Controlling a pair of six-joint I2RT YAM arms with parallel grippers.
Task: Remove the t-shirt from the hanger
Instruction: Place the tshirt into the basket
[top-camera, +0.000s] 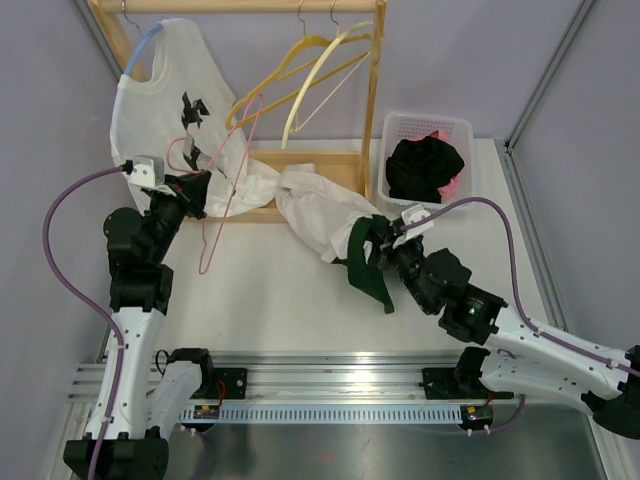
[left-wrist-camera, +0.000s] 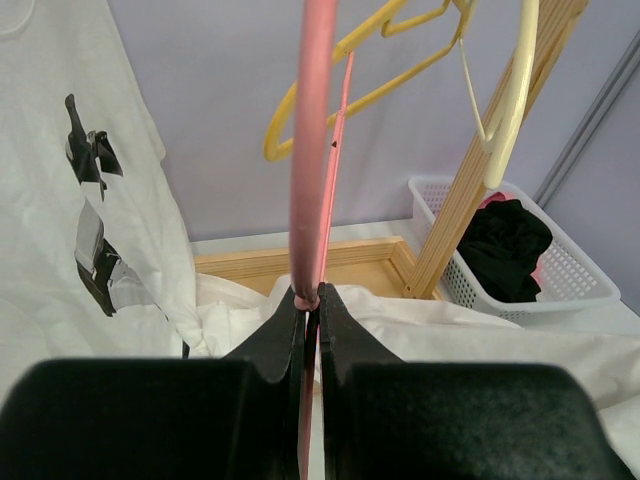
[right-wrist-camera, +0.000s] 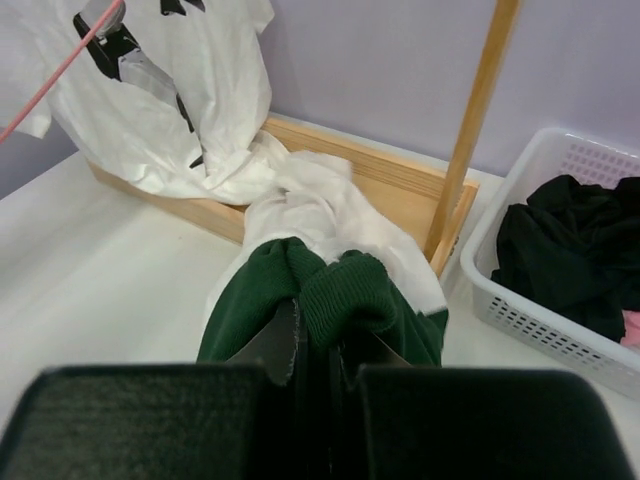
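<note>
My right gripper comes down next onto the t-shirt's white body (right-wrist-camera: 310, 200), to the left in the top view, and releases its green edge. The body already lies by the rack base.
My left gripper (top-camera: 197, 188) is shut on the thin pink hanger (top-camera: 228, 200), which stands off the rail and leans over the rack's base. In the left wrist view the fingers (left-wrist-camera: 270, 340) pinch the pink hanger (left-wrist-camera: 310, 150) at its neck. The white t-shirt (top-camera: 320, 205) with green trim (top-camera: 365, 265) lies crumpled from the rack base onto the table. My right gripper (top-camera: 385, 245) is shut on its green ribbed edge (right-wrist-camera: 350, 285). The white body (right-wrist-camera: 310, 200) trails back toward the rack. I cannot tell whether the hanger still touches the shirt.
A wooden rack (top-camera: 375, 90) holds yellow and cream hangers (top-camera: 300, 70). A second white shirt with a black print (top-camera: 160, 100) hangs on a blue hanger at its left. A white basket (top-camera: 465, 130) with black clothes (top-camera: 425, 165) stands at the right.
</note>
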